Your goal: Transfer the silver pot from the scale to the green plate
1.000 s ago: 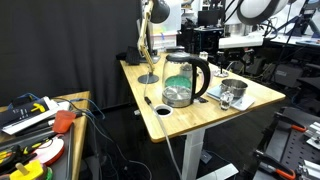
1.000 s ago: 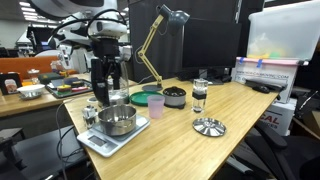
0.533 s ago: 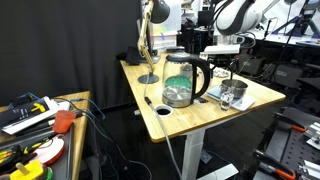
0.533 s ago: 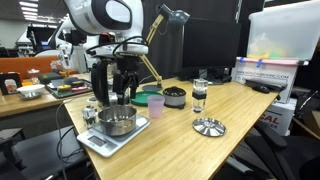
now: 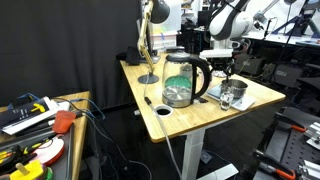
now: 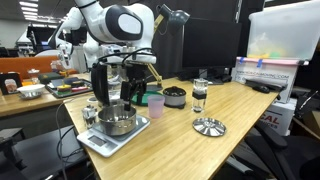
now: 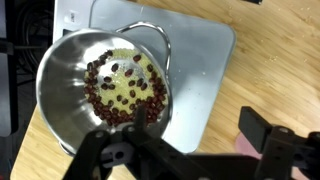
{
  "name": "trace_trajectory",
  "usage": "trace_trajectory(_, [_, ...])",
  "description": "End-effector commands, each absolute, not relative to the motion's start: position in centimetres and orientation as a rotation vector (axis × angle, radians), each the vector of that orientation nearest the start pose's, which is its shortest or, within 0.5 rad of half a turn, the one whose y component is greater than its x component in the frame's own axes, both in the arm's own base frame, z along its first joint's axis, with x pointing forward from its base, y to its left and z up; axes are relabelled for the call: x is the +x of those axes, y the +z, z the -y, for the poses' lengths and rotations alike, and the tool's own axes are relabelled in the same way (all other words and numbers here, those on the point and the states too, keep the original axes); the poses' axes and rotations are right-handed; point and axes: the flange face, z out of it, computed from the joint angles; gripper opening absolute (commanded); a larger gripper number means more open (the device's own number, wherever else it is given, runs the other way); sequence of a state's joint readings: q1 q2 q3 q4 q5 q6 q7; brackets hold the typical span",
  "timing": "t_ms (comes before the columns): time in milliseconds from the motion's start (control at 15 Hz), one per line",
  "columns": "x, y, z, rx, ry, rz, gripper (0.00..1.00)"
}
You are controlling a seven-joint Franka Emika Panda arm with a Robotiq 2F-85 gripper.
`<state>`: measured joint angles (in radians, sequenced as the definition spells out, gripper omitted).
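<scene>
I should next move my gripper down astride the pot's rim, by the empty part of the scale, and then close its fingers on that rim.
The silver pot (image 6: 116, 122) sits on the grey scale (image 6: 108, 141) at the table's near corner. It also shows in an exterior view (image 5: 233, 93), on the scale (image 5: 240, 103). In the wrist view the pot (image 7: 100, 85) holds red beans and yellowish grains and rests on the scale (image 7: 195, 60). My gripper (image 6: 134, 97) hangs just above and behind the pot, open and empty. In the wrist view the gripper (image 7: 185, 145) lies beside the pot's rim, over the scale's edge. The green plate (image 6: 151, 97) lies behind it, partly hidden.
A large glass kettle (image 5: 184, 80) stands mid-table. A pink cup (image 6: 156, 105) is beside the green plate, and shows under my jaws in the wrist view (image 7: 240, 152). A dark bowl (image 6: 174, 96), a small glass grinder (image 6: 199, 96), a metal lid (image 6: 208, 126) and a desk lamp (image 6: 160, 40) stand nearby.
My arm has come down and moved in toward the pot and now hangs close over the pot's rim. The pot and scale have not moved.
</scene>
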<state>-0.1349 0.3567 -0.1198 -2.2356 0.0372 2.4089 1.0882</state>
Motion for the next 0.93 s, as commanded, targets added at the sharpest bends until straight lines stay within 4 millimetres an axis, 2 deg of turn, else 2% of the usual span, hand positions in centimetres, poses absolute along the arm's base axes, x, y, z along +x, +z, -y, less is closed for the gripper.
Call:
trace_trajectory(0, [51.3, 19.0, 13.7, -2.471, 0.337, -2.044, 0.86])
trace_trajectory(333, [50.6, 16.9, 13.8, -2.454, 0.43, -2.071, 0.9])
trace_trajectory(400, [50.5, 16.6, 13.8, -2.453, 0.443, -2.075, 0.89])
trace_trajectory(467, [50.5, 16.4, 13.9, -2.452, 0.451, -2.077, 0.81])
trace_trajectory(533, [50.7, 16.4, 13.9, -2.445, 0.442, -2.081, 0.65])
trace_trajectory(867, [51.4, 17.5, 14.1, -2.42, 0.412, -2.079, 0.31])
